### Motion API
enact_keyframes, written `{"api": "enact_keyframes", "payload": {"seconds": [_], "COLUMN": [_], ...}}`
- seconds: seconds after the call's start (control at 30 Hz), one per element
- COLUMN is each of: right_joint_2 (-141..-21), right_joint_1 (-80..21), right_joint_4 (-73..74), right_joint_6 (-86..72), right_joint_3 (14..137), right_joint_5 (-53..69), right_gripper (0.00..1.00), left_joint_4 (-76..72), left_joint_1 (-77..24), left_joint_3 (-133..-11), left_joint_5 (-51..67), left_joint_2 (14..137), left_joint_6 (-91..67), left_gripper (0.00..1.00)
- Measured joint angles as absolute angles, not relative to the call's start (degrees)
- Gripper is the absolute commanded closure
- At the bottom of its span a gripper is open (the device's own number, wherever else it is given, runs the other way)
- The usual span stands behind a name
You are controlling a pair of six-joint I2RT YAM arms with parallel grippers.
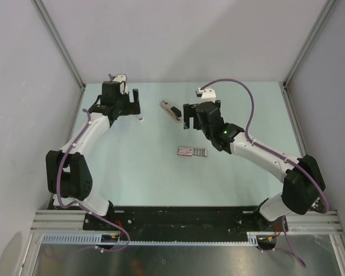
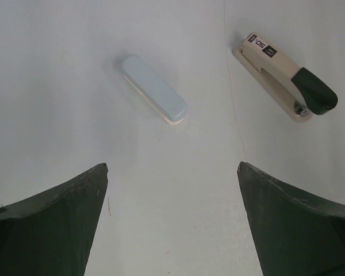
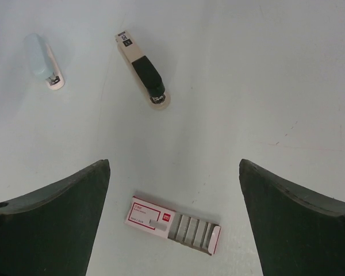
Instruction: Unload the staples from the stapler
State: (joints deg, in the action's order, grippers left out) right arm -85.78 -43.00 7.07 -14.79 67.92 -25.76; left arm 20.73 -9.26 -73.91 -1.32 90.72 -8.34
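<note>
My left gripper goes down and outward next, turning in line with the near end of the blue stapler (image 2: pixel 155 89), to get onto it.
A beige stapler with a black grip (image 1: pixel 171 110) lies shut on the table between my grippers; it also shows in the left wrist view (image 2: pixel 287 77) and the right wrist view (image 3: pixel 144 70). A small pale blue stapler (image 2: pixel 155 89) lies shut to its left, also in the right wrist view (image 3: pixel 43 61). The staples are in their box; no loose ones show. My left gripper (image 2: pixel 172 167) is open and empty above the table, near the blue stapler. My right gripper (image 3: pixel 173 163) is open and empty, right of the beige stapler and above the box.
The small red-and-white flat box (image 3: pixel 172 225) lies near the table's middle (image 1: pixel 192 152), its drawer slid half out with the rows of grey staples inside. Grey walls and metal frame posts (image 1: pixel 60 43) bound the pale table on the left, back and right.
</note>
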Motion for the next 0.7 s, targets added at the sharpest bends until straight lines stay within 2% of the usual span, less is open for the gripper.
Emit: {"api": "enact_keyframes", "payload": {"seconds": [0.13, 0.4, 0.7], "right_joint_2": [-85.45, -85.14, -85.14], "right_joint_1": [-42.81, -43.07, -43.07], "right_joint_4": [7.16, 7.18, 7.03], "right_joint_6": [-15.05, -14.79, -13.43], "right_joint_3": [67.92, 67.9, 67.9], "right_joint_5": [-25.39, -25.23, -25.17], "right_gripper": [0.01, 0.01, 0.01], "left_joint_4": [20.16, 20.36, 20.38], "left_joint_1": [-9.32, -9.65, -10.17], "left_joint_3": [-74.87, -84.55, -91.57], "left_joint_5": [-2.02, -4.25, -7.29], "left_joint_2": [92.44, 106.13, 115.2], "left_joint_6": [-8.1, -9.04, -11.11], "left_gripper": [0.01, 0.01, 0.01]}}
